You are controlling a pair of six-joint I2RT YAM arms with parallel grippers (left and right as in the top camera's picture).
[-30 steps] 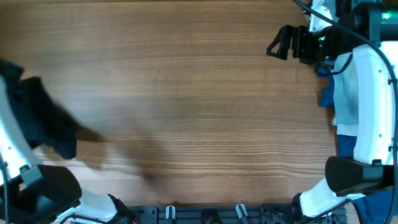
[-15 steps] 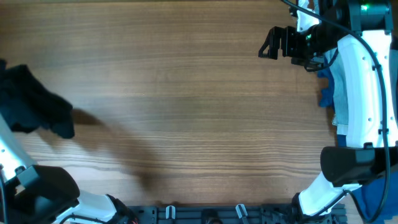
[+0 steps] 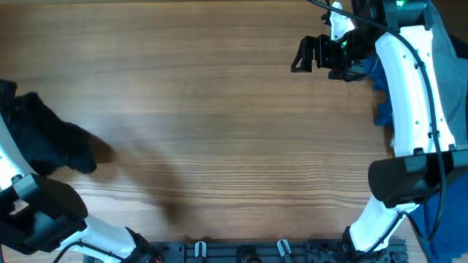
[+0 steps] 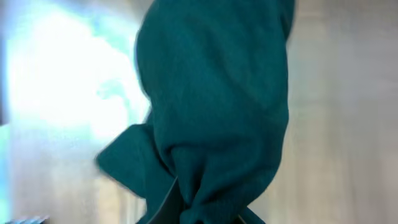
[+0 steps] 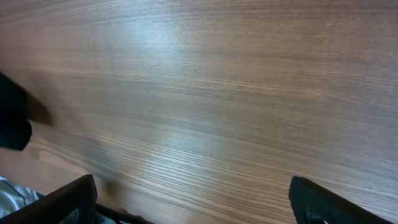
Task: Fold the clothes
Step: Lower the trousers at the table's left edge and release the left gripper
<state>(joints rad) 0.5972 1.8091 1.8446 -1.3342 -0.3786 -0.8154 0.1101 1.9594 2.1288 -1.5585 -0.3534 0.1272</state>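
Note:
I will next swing my left gripper outward and down and lay the hanging black garment [image 3: 45, 140] on the bare wood beyond it. Then I will open the gripper.
The black garment [image 3: 45, 140] hangs bunched at the table's far left edge, held by my left gripper. In the left wrist view it [image 4: 217, 106] fills the middle and looks dark teal, with my left gripper [image 4: 208, 214] shut on its gathered fabric at the bottom edge. A dark corner of it shows at the left of the right wrist view [image 5: 12, 118]. My right gripper [image 3: 307, 55] is open and empty above the bare wood at the back right; its fingers [image 5: 199, 205] stand wide apart.
A pile of light blue denim [image 3: 406, 109] and royal blue cloth [image 3: 382, 113] lies along the right edge under my right arm. The wooden tabletop [image 3: 219, 124] spans the middle. A black rail [image 3: 241, 252] runs along the front edge.
My left gripper has swung the black garment around at the far left edge, ending a little lower and further right. My right gripper has moved left, away from the blue pile.

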